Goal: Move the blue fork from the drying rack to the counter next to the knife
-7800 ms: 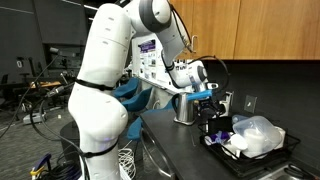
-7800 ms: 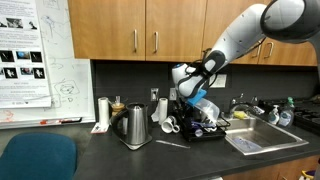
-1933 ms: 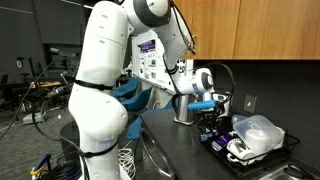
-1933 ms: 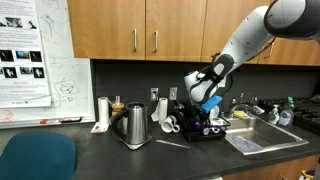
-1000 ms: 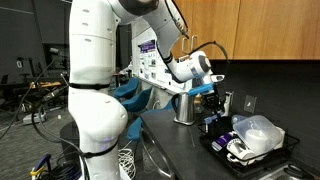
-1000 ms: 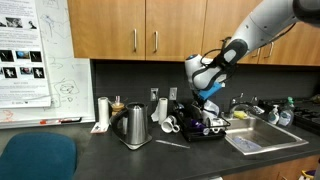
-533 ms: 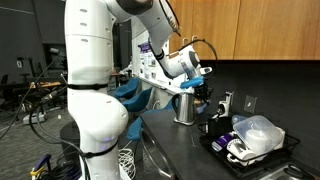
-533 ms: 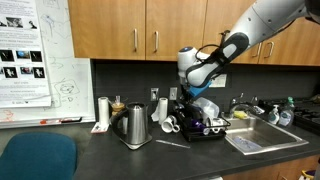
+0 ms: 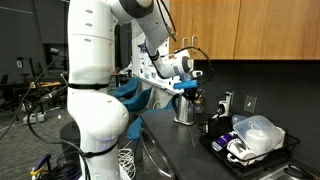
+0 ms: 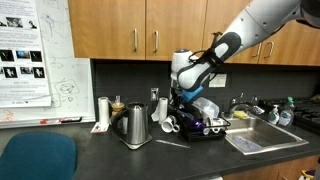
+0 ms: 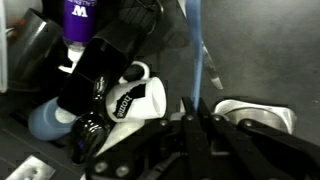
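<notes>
I will next move my gripper down to the bare counter beside the knife, away from the printed mug, and release the fork there, since that part of the counter is clear.
In the wrist view the blue fork runs as a slim blue strip up from my gripper, whose jaws are shut on its lower end. In both exterior views the gripper hangs in the air above the counter, at the kettle-side end of the black drying rack. A thin pale knife lies on the counter in front of the rack. The fork is too small to make out in the exterior views.
A steel kettle and a white mug stand beside the rack. Below the gripper lie a white printed mug, a blue bowl and a purple-labelled bottle. A sink sits past the rack.
The gripper has risen out of the rack with the fork and swung sideways toward the kettle end. It has gone from wide open to shut.
</notes>
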Controlling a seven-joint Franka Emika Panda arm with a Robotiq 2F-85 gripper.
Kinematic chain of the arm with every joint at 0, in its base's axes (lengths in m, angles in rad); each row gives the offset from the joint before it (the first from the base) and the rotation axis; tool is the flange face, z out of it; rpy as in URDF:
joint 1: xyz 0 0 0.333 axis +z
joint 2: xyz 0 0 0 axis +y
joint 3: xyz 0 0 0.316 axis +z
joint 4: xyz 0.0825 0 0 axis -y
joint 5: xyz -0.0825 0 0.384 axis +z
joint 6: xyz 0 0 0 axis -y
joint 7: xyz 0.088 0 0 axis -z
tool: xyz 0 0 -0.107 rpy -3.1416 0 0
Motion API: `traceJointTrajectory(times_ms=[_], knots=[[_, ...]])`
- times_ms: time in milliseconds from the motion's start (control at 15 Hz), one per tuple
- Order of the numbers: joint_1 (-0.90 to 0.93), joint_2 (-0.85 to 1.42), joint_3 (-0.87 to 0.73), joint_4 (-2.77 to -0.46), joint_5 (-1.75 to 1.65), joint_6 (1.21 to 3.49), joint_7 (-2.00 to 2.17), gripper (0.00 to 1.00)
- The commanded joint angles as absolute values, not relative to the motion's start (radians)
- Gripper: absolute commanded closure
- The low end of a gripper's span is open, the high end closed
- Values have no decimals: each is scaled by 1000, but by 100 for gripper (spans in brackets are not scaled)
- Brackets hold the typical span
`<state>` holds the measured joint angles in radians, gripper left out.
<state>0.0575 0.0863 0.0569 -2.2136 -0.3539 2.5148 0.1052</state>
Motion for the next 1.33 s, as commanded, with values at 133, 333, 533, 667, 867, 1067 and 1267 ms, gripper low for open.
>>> traceJointTrajectory(times_ms=[133,333,533,667,867,1067,1267], knots=[[68,171,85,-2189,-219,2508,-98,99],[66,212,92,-2177,-196,2491,-158,99],[64,250,95,-2160,-188,2481,-204,99],[62,269,97,-2149,-185,2477,-235,99],[61,289,101,-2135,-186,2472,-268,99],[64,305,106,-2121,-191,2469,-289,99],[70,323,111,-2108,-200,2465,-295,99]])
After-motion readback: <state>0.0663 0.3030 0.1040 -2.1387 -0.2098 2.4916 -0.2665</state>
